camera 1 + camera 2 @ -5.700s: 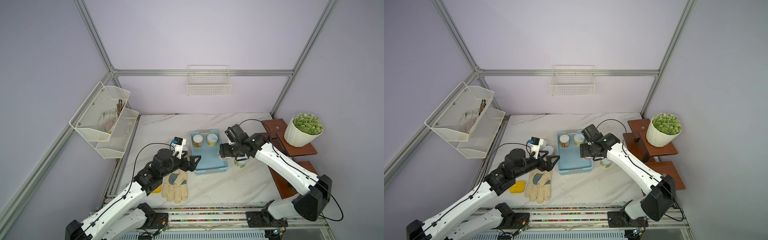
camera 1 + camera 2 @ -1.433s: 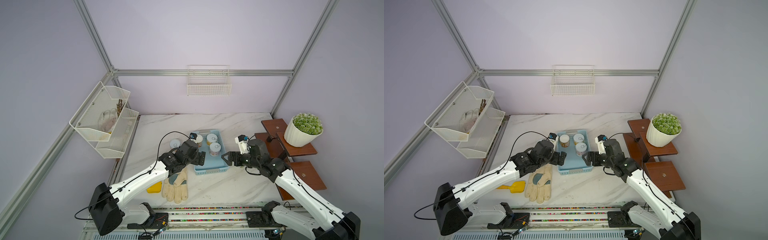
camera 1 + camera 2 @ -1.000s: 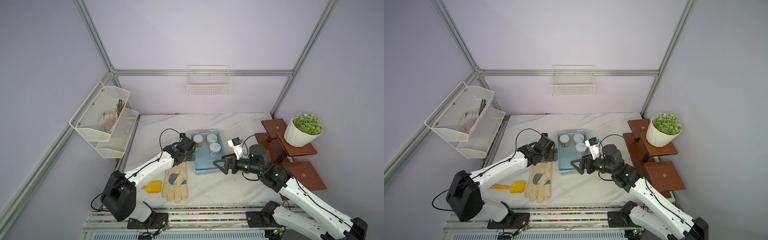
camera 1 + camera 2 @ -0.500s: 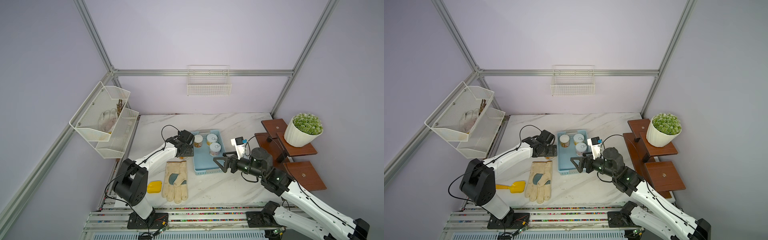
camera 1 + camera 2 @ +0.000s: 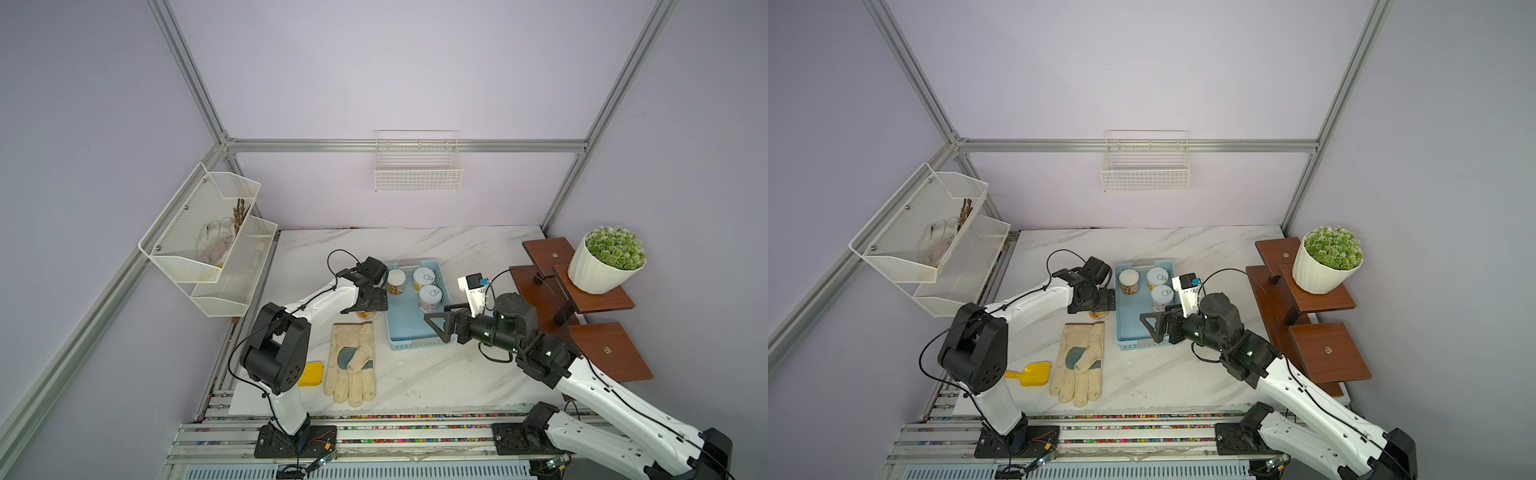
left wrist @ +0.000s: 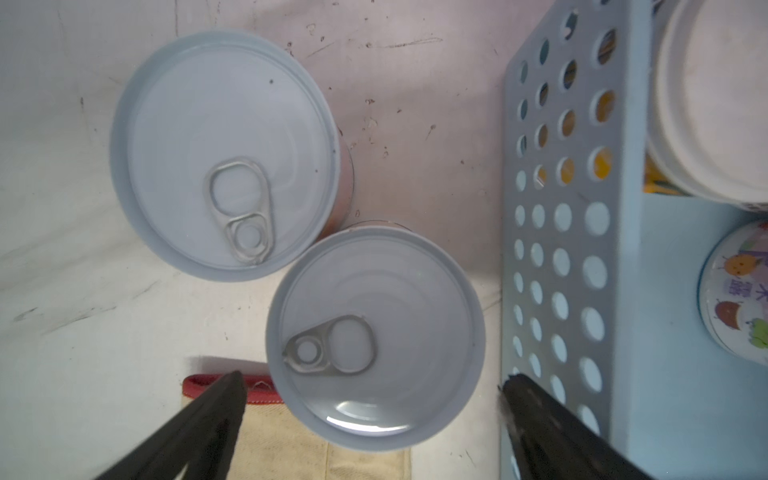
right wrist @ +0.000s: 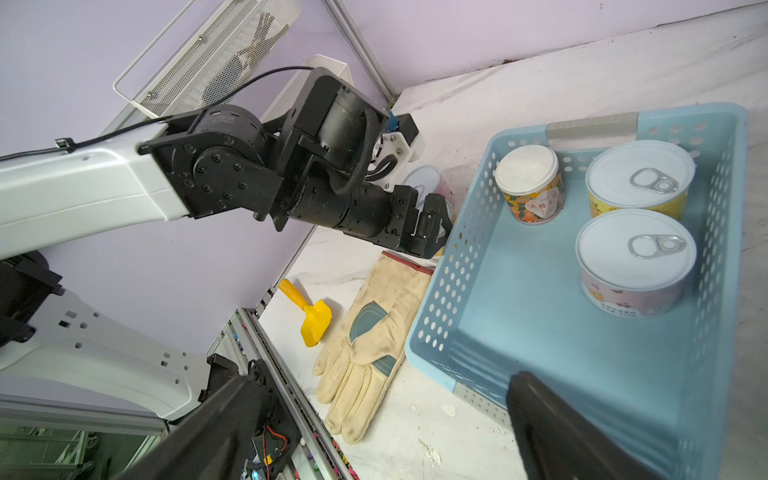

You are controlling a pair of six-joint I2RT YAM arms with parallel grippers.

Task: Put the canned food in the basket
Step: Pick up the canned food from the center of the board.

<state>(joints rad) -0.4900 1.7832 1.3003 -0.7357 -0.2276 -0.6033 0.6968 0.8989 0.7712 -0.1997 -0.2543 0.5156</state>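
My left gripper needs to move down next around the nearer can beside the basket (image 5: 365,315) (image 6: 376,337) and close, since its open fingers are already on either side of the can's lid.
The light blue basket (image 5: 409,328) sits mid-table in both top views and holds three cans of canned food (image 5: 395,280) (image 5: 424,277) (image 5: 430,297). Two more cans (image 6: 224,153) (image 6: 374,336) stand on the table just left of the basket. My left gripper (image 6: 372,380) points down over the nearer one, open, its fingers either side of the can and apart from it. From above, only that can's lower edge (image 5: 365,314) shows under the left gripper (image 5: 365,308). My right gripper (image 5: 436,316) hangs open and empty over the basket's near right corner (image 7: 469,395).
A work glove (image 5: 351,361) and a yellow scoop (image 5: 311,373) lie near the front left. Stepped wooden shelves (image 5: 598,345) with a potted plant (image 5: 604,259) stand at the right. A white mesh rack (image 5: 208,241) and a wire wall basket (image 5: 417,172) hang on the walls.
The left arm has folded its elbow back toward its base, keeping its gripper over the cans left of the basket. The right gripper has drifted up and back toward me by the basket. A third can arrived in the basket earlier.
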